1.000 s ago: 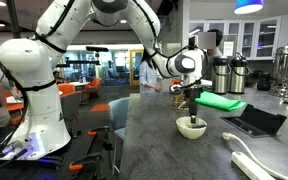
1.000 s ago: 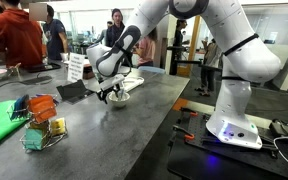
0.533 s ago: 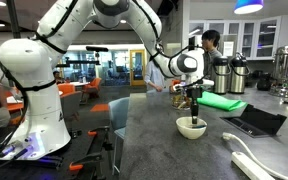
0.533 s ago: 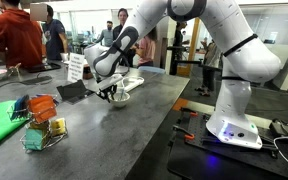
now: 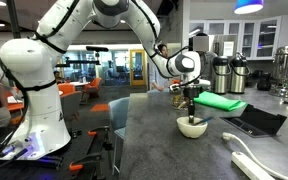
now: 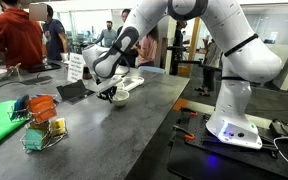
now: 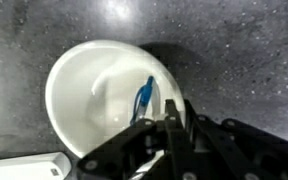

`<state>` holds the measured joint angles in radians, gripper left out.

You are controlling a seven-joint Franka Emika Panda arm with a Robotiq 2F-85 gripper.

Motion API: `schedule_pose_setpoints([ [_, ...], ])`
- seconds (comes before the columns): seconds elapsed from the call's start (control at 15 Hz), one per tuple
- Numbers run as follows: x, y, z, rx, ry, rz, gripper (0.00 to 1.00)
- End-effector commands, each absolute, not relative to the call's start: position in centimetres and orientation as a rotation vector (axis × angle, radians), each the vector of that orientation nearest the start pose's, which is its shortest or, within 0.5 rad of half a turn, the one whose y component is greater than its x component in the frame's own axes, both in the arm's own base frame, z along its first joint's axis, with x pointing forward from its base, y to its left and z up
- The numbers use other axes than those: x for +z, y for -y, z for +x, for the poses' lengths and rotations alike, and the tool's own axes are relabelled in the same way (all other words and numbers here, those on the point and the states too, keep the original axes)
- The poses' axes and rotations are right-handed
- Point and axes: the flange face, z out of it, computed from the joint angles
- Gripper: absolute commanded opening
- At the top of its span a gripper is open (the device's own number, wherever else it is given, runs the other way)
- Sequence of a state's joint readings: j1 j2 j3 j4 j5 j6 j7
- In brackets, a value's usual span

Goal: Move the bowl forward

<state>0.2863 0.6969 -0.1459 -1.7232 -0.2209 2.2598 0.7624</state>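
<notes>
The gripper lifts the bowl (image 5: 192,127) slightly next, carries it back toward my base, lowers and releases it, since a bare part of the counter lies there.
The small white bowl (image 5: 192,127) (image 6: 117,97) stands on the dark speckled counter. My gripper (image 5: 192,118) (image 6: 111,93) comes straight down onto it. In the wrist view the bowl (image 7: 94,90) fills the left and middle, and my gripper (image 7: 174,120) is shut on its right rim, one finger inside and one outside. A short blue streak (image 7: 144,95) shows inside the bowl beside the fingers. The fingertips themselves are visible on either side of the rim.
A green cloth (image 5: 222,103), a black tablet (image 5: 252,121) and a white power strip (image 5: 259,165) lie around the bowl, with carafes (image 5: 229,72) behind. On the counter there is also a wire basket (image 6: 42,125). A white block (image 7: 24,168) lies close to the bowl.
The jaws have closed onto the bowl's rim. The arm and the bowl have hardly moved.
</notes>
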Motion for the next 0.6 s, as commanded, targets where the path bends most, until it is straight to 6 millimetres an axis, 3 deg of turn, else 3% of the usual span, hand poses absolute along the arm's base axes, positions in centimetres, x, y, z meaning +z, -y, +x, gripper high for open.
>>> schedule_pose_setpoints([
  [0.0,19.9,-11.3,61.0,-0.053,-0.809,-3.350,0.02],
  [0.33,22.0,-14.2,53.6,-0.141,-0.922,-3.271,0.02],
  [0.53,22.1,-13.8,49.5,-0.166,-0.996,-3.222,0.02],
])
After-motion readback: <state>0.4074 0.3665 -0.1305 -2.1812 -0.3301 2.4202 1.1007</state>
